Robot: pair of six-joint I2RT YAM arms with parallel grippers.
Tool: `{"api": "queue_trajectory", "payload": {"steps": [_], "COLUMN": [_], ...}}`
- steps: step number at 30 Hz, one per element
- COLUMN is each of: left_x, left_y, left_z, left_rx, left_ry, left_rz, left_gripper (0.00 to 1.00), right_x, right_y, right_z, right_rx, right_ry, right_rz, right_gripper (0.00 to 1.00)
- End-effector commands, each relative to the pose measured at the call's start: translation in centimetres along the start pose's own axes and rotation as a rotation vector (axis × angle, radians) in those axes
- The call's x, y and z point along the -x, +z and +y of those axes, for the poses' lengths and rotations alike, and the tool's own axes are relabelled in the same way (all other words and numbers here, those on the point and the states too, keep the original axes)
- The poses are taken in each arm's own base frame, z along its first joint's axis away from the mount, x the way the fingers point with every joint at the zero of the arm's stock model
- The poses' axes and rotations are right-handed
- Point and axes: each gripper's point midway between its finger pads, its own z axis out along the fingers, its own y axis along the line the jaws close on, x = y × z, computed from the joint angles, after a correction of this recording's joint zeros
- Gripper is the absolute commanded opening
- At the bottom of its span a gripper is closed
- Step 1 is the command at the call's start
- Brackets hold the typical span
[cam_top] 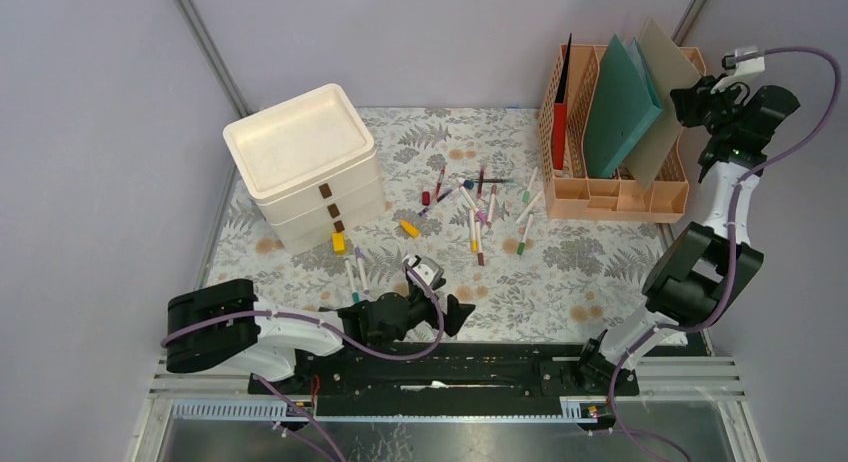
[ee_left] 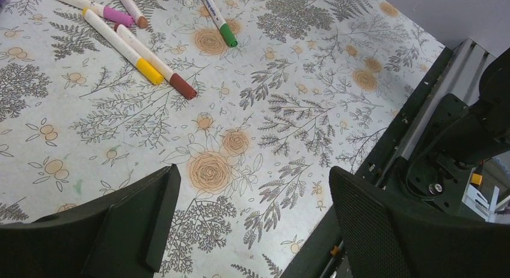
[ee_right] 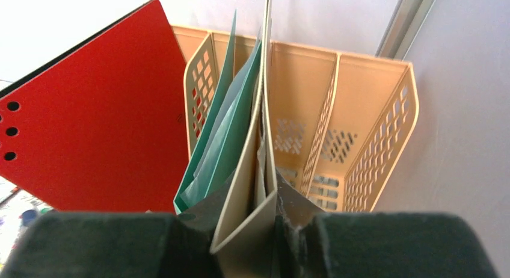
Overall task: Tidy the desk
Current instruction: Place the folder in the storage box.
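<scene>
My right gripper will next lower the beige folder [cam_top: 665, 92], which still sticks up higher, into the rack slot [cam_top: 669, 166] beside the teal folder and let go, because that slot is below.
The desk [cam_top: 560, 272] [ee_left: 282, 115] has a pale floral cloth with several markers [cam_top: 475, 227] scattered across its middle. My left gripper [cam_top: 452, 308] [ee_left: 252, 176] hovers low over the front of the cloth, open, with nothing between its fingers. White markers with yellow [ee_left: 123, 46], brown [ee_left: 153, 58] and green [ee_left: 218, 22] caps lie beyond it. At the back right my right gripper [cam_top: 695, 97] [ee_right: 264, 224] is shut on the top edge of a beige folder [cam_top: 665, 92] [ee_right: 243, 188]. That folder stands tilted in the orange file rack [cam_top: 620, 197] [ee_right: 361, 127].
A teal folder [cam_top: 620, 107] [ee_right: 225, 145] and a red folder [cam_top: 562, 102] [ee_right: 102, 115] stand in the same rack. White stacked drawers [cam_top: 300, 142] sit at the back left, with yellow caps [cam_top: 409, 228] nearby. A black rail [cam_top: 480, 362] runs along the front edge.
</scene>
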Motion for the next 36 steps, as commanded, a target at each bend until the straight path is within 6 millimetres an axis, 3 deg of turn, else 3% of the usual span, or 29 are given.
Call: {"api": "queue_trajectory", "payload": {"steps": [1,10,20,25,28,36], "left_x": [1.8,1.5,1.6,1.7,1.9,2.2], "left_y": [1.2,2.0,1.8,1.9,1.9,1.7], "left_z": [-1.3,-1.3,-1.0,-1.1,-1.3,-1.2], "left_rx": [-0.044,-0.052,-0.049,-0.057,-0.067,-0.077], "left_ry": [-0.038,-0.051,-0.056,-0.062,-0.066,-0.071], "left_rz": [-0.043,-0.030,-0.031,-0.035,-0.039,-0.057], "left_gripper": [0.99,0.99,0.99,0.99,0.99,0.99], "right_x": [3.0,2.0,-2.8,-3.7,-2.5,0.8], "right_y": [0.2,0.4,1.0,0.8,0.7,0.6], "right_z": [0.4,0.3,0.4,0.7,-0.6,-0.4], "right_rx": [0.040,0.022,0.034,0.033,-0.046,-0.032], "right_ry": [-0.135,-0.067,0.001,0.016,0.029,0.100], "right_rz": [-0.173,-0.267,-0.218,-0.204,-0.251,-0.356], "right_gripper": [0.00,0.00,0.00,0.00,0.00,0.00]}}
